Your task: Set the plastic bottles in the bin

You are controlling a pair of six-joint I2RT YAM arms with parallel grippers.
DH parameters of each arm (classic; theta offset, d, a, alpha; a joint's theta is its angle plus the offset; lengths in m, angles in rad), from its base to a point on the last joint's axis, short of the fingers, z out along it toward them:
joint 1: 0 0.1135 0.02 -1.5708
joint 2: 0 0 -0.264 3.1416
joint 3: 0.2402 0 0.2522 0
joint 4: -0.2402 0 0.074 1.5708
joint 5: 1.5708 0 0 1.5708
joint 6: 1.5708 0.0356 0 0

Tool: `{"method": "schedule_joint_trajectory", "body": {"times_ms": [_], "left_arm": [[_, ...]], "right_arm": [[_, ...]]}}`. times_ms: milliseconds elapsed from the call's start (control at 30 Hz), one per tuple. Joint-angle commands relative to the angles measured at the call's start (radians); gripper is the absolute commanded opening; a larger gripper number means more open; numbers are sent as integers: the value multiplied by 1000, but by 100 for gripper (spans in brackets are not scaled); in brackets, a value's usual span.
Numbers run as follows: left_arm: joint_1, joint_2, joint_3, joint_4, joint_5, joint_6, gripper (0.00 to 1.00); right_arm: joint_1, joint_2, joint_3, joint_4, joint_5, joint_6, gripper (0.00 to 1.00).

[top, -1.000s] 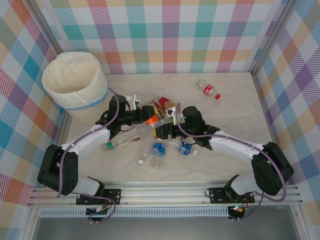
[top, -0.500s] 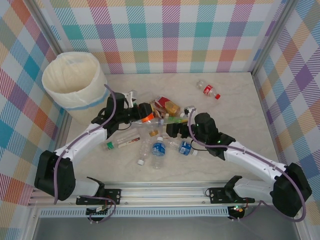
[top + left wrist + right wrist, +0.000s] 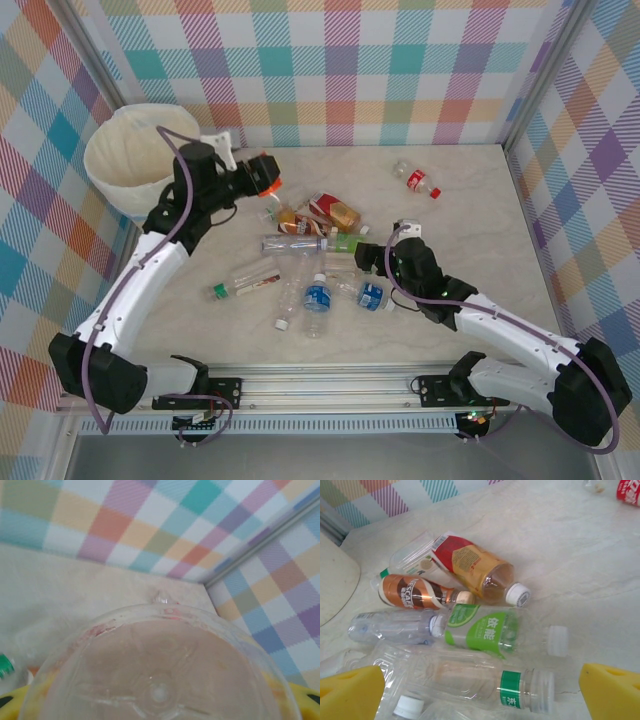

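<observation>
The orange-labelled bottle still hangs above the tabletop beside the bin, so my left gripper needs to swing sideways over the bin's opening (image 3: 133, 148) next and release it there.
My left gripper (image 3: 252, 178) is shut on an orange-labelled plastic bottle (image 3: 266, 171), held in the air just right of the bin (image 3: 125, 180). In the left wrist view the bottle's clear base (image 3: 160, 670) sits between the yellow pads (image 3: 306, 701). My right gripper (image 3: 373, 258) stands open at the right end of the pile, with nothing between its pads (image 3: 350, 690). Ahead of it lie a green-labelled bottle (image 3: 485, 627), a clear bottle with a green band (image 3: 470, 677), a brown one (image 3: 415, 592) and a red-and-yellow one (image 3: 475, 565).
Two blue-labelled bottles (image 3: 317, 297) (image 3: 370, 295) and a green-capped bottle (image 3: 245, 285) lie nearer the arm bases. A red-labelled bottle (image 3: 418, 181) lies alone at the back right. Checked walls close in the table on three sides.
My left arm has lifted the orange-labelled bottle out of the pile, up and left toward the bin. My right gripper has opened wide and drawn back to the right of the pile.
</observation>
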Motion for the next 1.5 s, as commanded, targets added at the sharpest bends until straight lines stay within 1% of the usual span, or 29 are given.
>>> {"method": "schedule_joint_trajectory", "body": {"times_ms": [0, 100, 167, 267, 333, 467, 533, 567, 700, 767, 933, 1000, 1067, 1200, 1267, 1400, 1467], "left_arm": [[36, 42, 116, -110, -140, 91, 0], [80, 85, 221, -159, -256, 137, 0], [116, 108, 281, -178, -295, 161, 0], [168, 134, 344, -179, -354, 190, 0], [186, 152, 382, -184, -454, 232, 0], [222, 188, 406, -139, -660, 318, 0], [253, 200, 405, -105, -704, 329, 0], [275, 207, 411, -96, -708, 327, 0], [350, 236, 446, -90, -694, 313, 0], [385, 254, 465, -112, -666, 296, 1], [437, 320, 478, -155, -639, 283, 3], [462, 357, 495, -197, -590, 248, 4], [487, 399, 513, -237, -512, 203, 5], [500, 475, 541, -292, -444, 158, 8], [509, 513, 557, -318, -386, 133, 11], [517, 573, 577, -346, -311, 94, 14], [517, 593, 571, -346, -274, 64, 17]], "right_arm": [[3, -1, 12, 34, 73, 1, 100], [3, -1, 5, 79, 91, 13, 100], [3, -2, -5, 114, 92, 17, 100], [2, 6, -2, 112, 89, 17, 100], [3, 9, 6, 94, 84, 17, 100], [2, 7, 12, 67, 82, 28, 100], [2, -1, 9, 64, 84, 31, 100], [2, -3, 9, 65, 84, 33, 100], [2, -11, 9, 51, 85, 34, 100], [2, -13, 10, 44, 87, 37, 100], [2, -8, 10, 32, 92, 54, 100], [2, -2, 14, 31, 93, 62, 100], [2, 11, 21, 30, 100, 74, 100], [2, 37, 46, 13, 96, 81, 100], [1, 51, 70, -11, 85, 73, 100], [1, 71, 95, -35, 72, 68, 100], [1, 80, 96, -32, 68, 71, 100]]}}
